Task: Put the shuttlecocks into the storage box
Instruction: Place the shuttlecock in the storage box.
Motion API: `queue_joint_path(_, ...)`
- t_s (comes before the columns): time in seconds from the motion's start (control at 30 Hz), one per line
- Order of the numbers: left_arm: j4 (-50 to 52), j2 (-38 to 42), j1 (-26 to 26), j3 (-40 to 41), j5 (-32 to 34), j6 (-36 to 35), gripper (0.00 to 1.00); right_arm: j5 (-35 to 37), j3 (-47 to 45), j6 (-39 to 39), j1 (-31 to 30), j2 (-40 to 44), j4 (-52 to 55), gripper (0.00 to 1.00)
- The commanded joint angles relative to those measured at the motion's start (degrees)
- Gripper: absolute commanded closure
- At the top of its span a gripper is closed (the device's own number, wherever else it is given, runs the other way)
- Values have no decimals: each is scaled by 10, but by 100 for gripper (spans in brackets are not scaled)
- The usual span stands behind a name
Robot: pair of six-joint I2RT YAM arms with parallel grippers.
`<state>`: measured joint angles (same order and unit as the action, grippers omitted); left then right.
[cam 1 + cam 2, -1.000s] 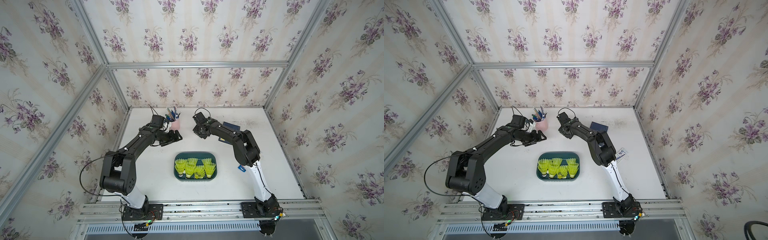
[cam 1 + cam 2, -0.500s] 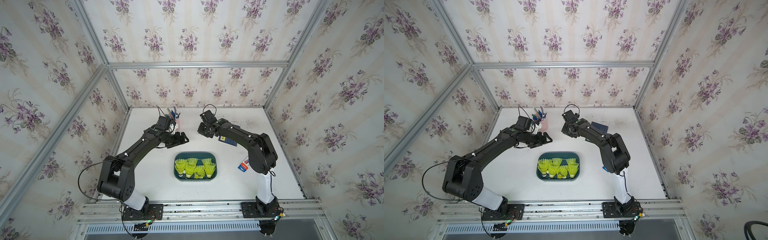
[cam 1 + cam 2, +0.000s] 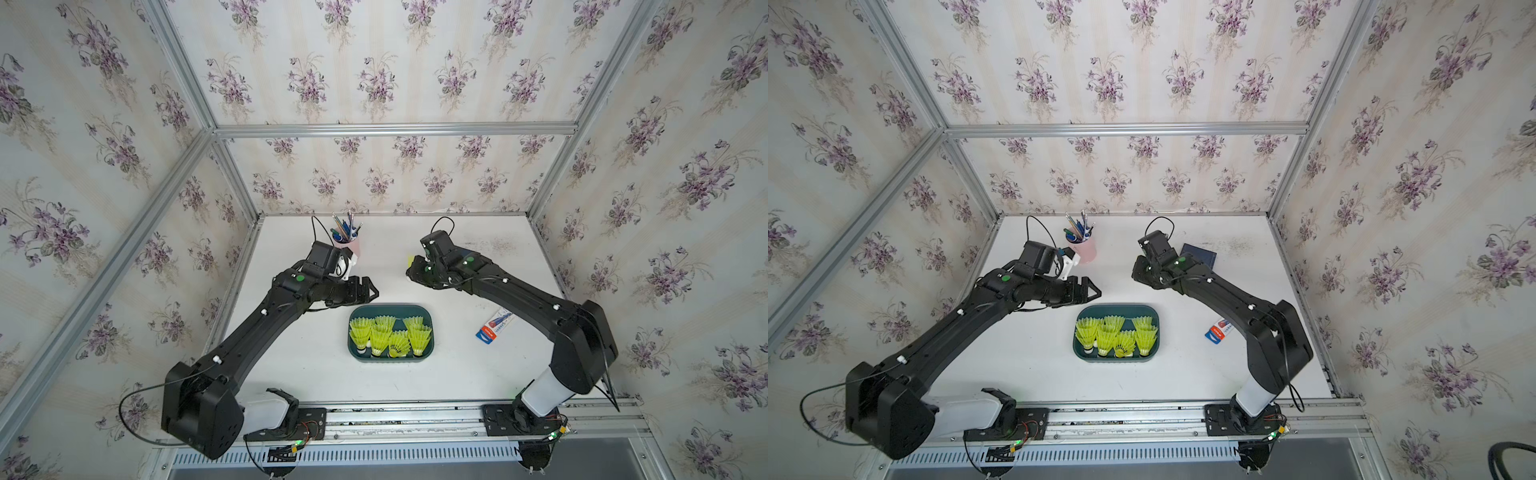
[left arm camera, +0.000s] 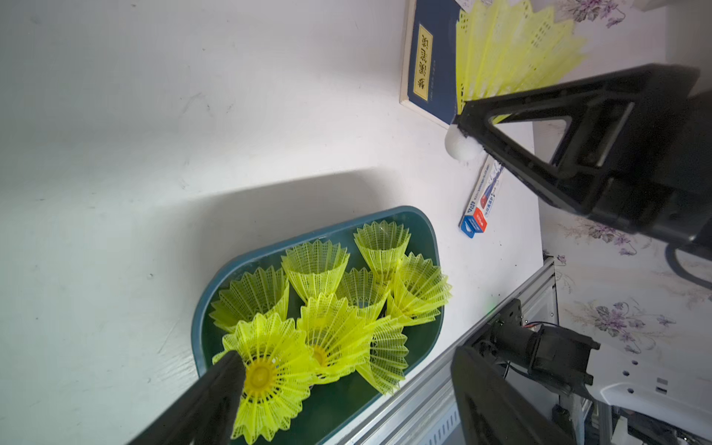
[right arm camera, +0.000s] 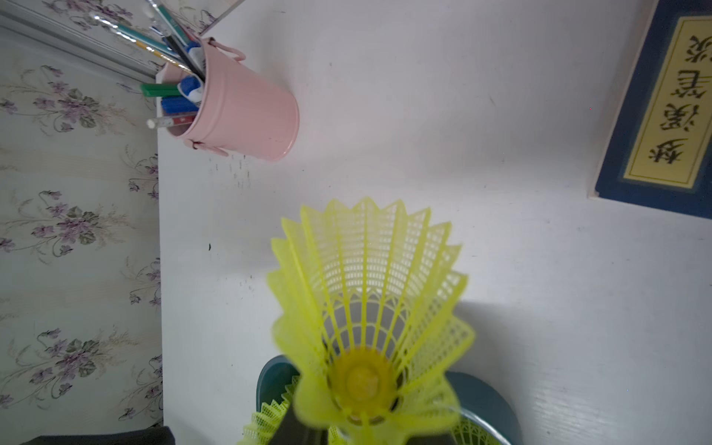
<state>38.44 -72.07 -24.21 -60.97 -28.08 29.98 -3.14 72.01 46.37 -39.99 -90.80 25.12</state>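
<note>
I need to draw my right gripper back next, lower it and release its shuttlecock at the storage box's near side. Other shuttlecocks stand there, below and back from the gripper.
The dark teal storage box sits at the front middle of the white table, with several neon yellow shuttlecocks standing in it. My right gripper hovers behind the box. It is shut on one more shuttlecock just above its white tip, skirt pointing away. My left gripper stands open and empty above the box's back left corner, one finger over a shuttlecock's skirt.
A pink pen cup stands at the back, behind the left wrist. A flat navy book lies behind the right arm. A small red and blue carton lies right of the box, under the right forearm.
The left gripper has come forward from the pen cup to the box's back edge. The right arm has swung its elbow outward while its gripper, still holding the shuttlecock, rose well above the table.
</note>
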Motion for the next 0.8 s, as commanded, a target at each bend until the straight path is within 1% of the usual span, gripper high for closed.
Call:
queue_joint_path(0.0,27,37,-28,19,16,11,12,1,-39,1,-25,48,11,84)
queue_joint_path(0.1,36,77,-66,42,39,22,11,-3,-94,19,-48,96,13,85)
queue_joint_path(0.2,32,122,-95,74,56,43,10,20,-123,21,-87,135,16,85)
queue_joint_path(0.43,27,211,-164,128,131,84,9,50,-177,58,-168,183,16,85)
queue_joint_path(0.6,6,234,-202,147,156,102,8,64,-205,79,-196,194,3,85)
queue_joint_path(0.77,-4,236,-238,158,173,117,8,76,-221,87,-207,190,-11,85)
